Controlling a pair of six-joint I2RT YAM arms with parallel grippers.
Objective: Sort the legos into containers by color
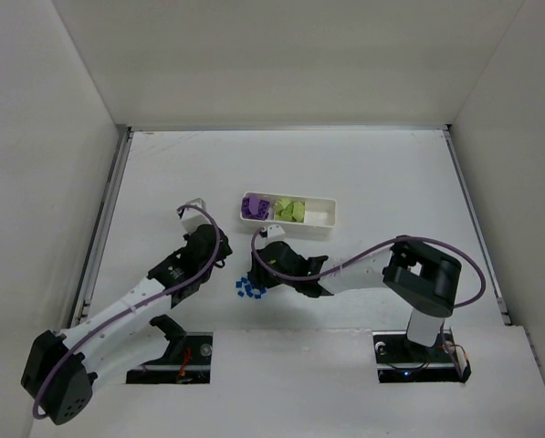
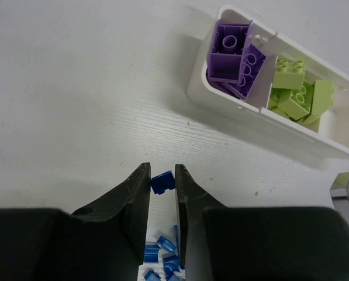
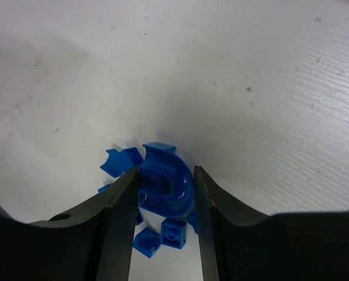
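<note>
My right gripper rises and carries the blue piece outward over the bare section (image 1: pixel 320 212) to release it next, since purple and yellow-green bricks occupy the tray's other sections.
The white tray (image 1: pixel 331 219) holds purple bricks (image 1: pixel 254 206) in its left compartment and yellow-green bricks (image 1: pixel 290 211) in the middle one; its right compartment (image 1: pixel 319 216) looks bare. Tiny blue pieces (image 1: pixel 249 288) lie in a pile on the table in front of the tray. My left gripper (image 2: pixel 162 174) is shut on one tiny blue piece (image 2: pixel 162 182), held above the pile (image 2: pixel 162 252), with the tray (image 2: pixel 200 88) ahead to the right. My right gripper (image 3: pixel 165 175) is shut on a larger curved blue piece (image 3: pixel 175 178) over other blue pieces (image 3: pixel 174 233).
Both grippers (image 1: pixel 225 259) (image 1: pixel 259 267) are close together over the blue pile, just in front of the tray's left end. White walls enclose the table on the left, back and right. Bare tabletop lies behind and to the right of the tray.
</note>
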